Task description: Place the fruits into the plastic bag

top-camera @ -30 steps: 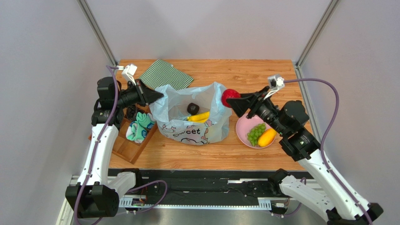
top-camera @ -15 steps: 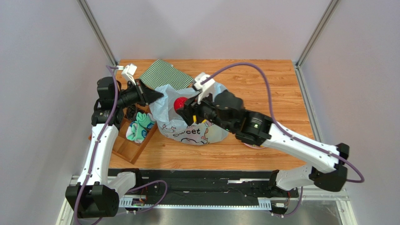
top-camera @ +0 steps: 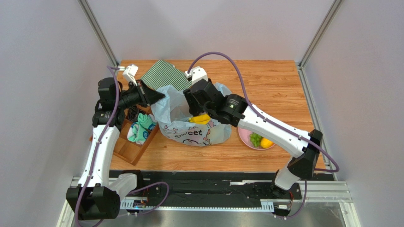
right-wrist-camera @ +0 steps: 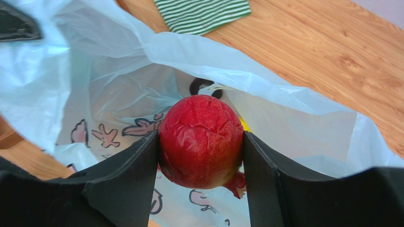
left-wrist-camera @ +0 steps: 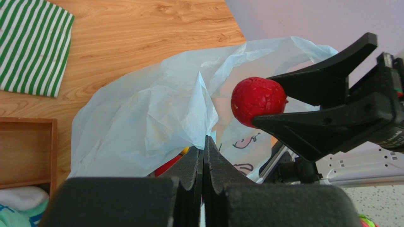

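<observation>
The bag stands open below the red fruit, so my right gripper will next go down through the bag's opening, deep into the bag toward the banana (top-camera: 201, 118), and open.
The pale-blue plastic bag (top-camera: 192, 131) sits mid-table with its mouth open. My left gripper (top-camera: 159, 98) is shut on the bag's left rim (left-wrist-camera: 201, 94) and holds it up. My right gripper (top-camera: 191, 101) is over the bag's mouth, shut on a red fruit (right-wrist-camera: 201, 137). The fruit hangs just inside the opening and also shows in the left wrist view (left-wrist-camera: 258, 101). A yellow banana (top-camera: 201, 118) lies in the bag. Another red fruit (left-wrist-camera: 166, 165) shows under the rim. Green grapes (top-camera: 255, 138) and a yellow fruit (top-camera: 266, 142) lie on the pink plate (top-camera: 243, 134).
A green striped cloth (top-camera: 166, 74) lies behind the bag. A wooden tray (top-camera: 130, 149) with rolled teal-white socks (top-camera: 141, 127) sits at the left, below my left arm. My right arm stretches across the table from the right front to the bag.
My right gripper has carried the red fruit left from beside the plate to over the bag, then down into its mouth. My left gripper has not moved.
</observation>
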`<state>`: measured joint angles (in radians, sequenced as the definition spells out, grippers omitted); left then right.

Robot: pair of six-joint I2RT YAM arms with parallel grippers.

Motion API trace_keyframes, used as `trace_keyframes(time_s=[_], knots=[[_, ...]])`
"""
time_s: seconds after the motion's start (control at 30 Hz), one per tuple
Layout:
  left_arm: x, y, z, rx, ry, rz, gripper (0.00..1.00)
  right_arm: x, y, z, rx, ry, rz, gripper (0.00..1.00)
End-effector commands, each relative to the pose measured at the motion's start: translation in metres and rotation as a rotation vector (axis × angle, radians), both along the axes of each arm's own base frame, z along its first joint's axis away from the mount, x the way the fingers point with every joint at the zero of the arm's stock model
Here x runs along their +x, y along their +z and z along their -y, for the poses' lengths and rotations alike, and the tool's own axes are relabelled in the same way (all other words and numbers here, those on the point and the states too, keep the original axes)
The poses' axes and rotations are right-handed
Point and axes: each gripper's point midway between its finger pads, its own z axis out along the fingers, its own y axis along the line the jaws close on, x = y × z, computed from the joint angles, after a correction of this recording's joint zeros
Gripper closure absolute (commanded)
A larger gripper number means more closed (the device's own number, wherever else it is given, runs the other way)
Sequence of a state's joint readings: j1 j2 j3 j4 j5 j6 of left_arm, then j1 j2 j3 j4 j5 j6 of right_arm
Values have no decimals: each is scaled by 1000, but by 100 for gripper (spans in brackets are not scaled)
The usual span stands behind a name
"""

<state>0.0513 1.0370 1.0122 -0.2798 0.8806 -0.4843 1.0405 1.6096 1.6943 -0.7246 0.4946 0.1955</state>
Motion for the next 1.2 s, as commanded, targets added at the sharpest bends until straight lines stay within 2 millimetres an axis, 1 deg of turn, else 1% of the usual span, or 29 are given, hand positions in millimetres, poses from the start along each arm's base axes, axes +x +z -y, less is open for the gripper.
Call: trace_keyframes(time_s=[0.0,0.1,0.13,0.2,0.23,0.33,0.37,0.53,0.57,0.63,0.67,0.73,0.77,0.83,0.87,0.97,1.03,1.07,1.17], knots=[[0,10,-1,4,-3,53,100,5,-16,-1,-52,-48,-43,61],[-1,10,-1,5,-5,54,100,12,-32,3,-86,-77,-72,61],[-1,10,-1,4,-3,53,100,15,-42,1,-111,-83,-85,61],[0,9,-1,5,-2,52,100,20,-52,5,-137,-105,-99,61],[0,8,-2,5,0,49,100,22,-62,5,-159,-112,-112,61],[1,7,-2,12,3,49,100,26,-76,6,-196,-122,-130,59],[2,6,-3,15,10,45,100,26,-87,5,-221,-124,-144,58],[3,6,-4,25,15,49,100,30,-115,5,-259,-136,-196,52],[3,6,-5,29,18,46,100,28,-125,3,-268,-122,-227,50],[3,6,-6,39,25,53,100,28,-132,3,-269,-112,-256,45],[4,5,-7,42,30,51,100,27,-137,4,-278,-105,-273,41],[4,5,-7,43,28,51,100,25,-143,3,-289,-93,-289,32],[5,4,-7,46,29,44,100,25,-144,4,-292,-86,-296,24],[6,3,-8,49,28,42,100,22,-148,1,-283,-64,-323,17],[6,2,-8,50,29,38,100,21,-149,-1,-273,-49,-338,12],[6,2,-8,54,31,42,100,19,-149,-4,-263,-25,-354,9],[7,1,-8,55,29,40,100,21,-147,-6,-253,-20,-357,7],[7,0,-8,56,27,37,100,20,-146,-7,-248,-14,-362,5],[8,-1,-8,55,27,30,100,19,-139,-9,-231,-5,-359,4]])
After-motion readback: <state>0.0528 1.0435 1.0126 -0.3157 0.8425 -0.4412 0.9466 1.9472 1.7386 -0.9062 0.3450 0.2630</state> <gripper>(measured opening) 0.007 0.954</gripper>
